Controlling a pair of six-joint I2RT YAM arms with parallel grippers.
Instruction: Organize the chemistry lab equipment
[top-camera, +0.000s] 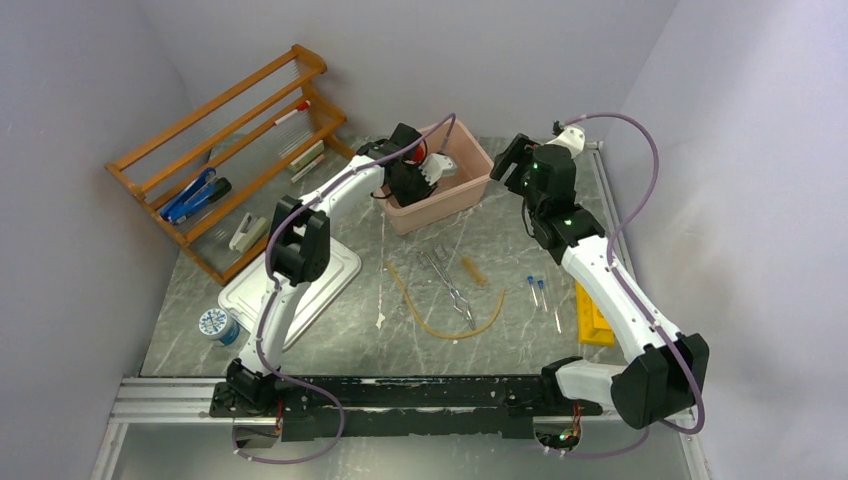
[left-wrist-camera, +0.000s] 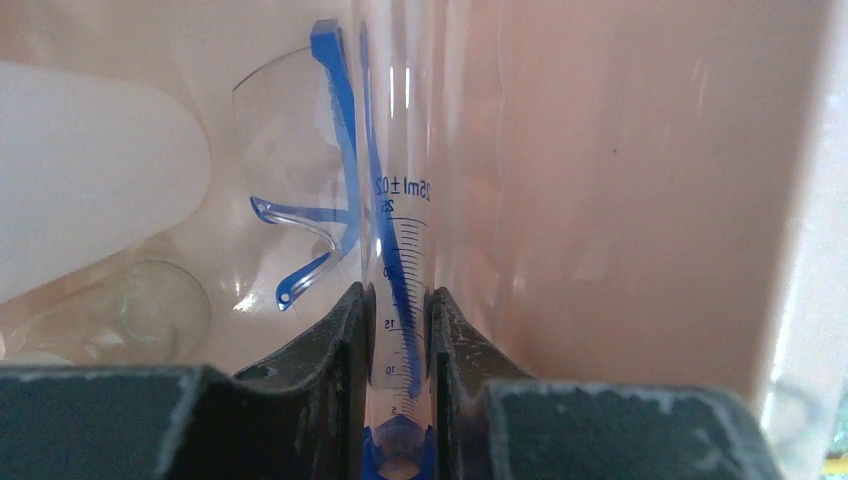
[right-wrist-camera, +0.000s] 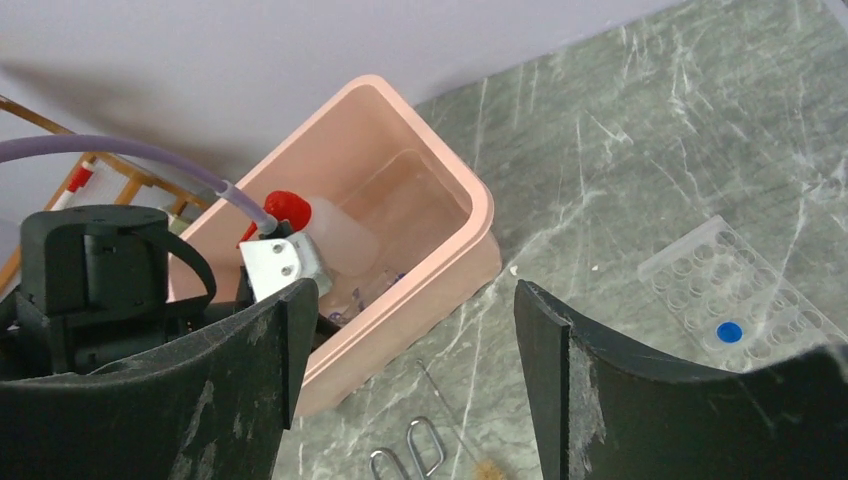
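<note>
The spot between the tan tubing and tongs is below my right gripper and to its left in the top view. My right gripper should move back and down there next.
My left gripper (top-camera: 425, 180) reaches down into the pink tub (top-camera: 470, 190). It is shut (left-wrist-camera: 400, 305) on a clear 25 ml graduated cylinder (left-wrist-camera: 402, 215) with a blue base. Blue-framed goggles (left-wrist-camera: 300, 200) and the white red-capped squeeze bottle (right-wrist-camera: 335, 235) lie in the tub beside it. My right gripper (top-camera: 510, 160) is open and empty (right-wrist-camera: 412, 295), above the table just right of the tub. Metal tongs (top-camera: 445, 280), tan tubing (top-camera: 440, 322), two blue-capped tubes (top-camera: 537, 290) and the yellow tube rack (top-camera: 592, 318) lie on the table.
The orange wooden shelf rack (top-camera: 230, 150) stands at the back left with a blue tool on it. The white lid (top-camera: 300, 280) and a small round tin (top-camera: 217, 325) lie at the front left. A clear well plate (right-wrist-camera: 740, 290) lies right of the tub.
</note>
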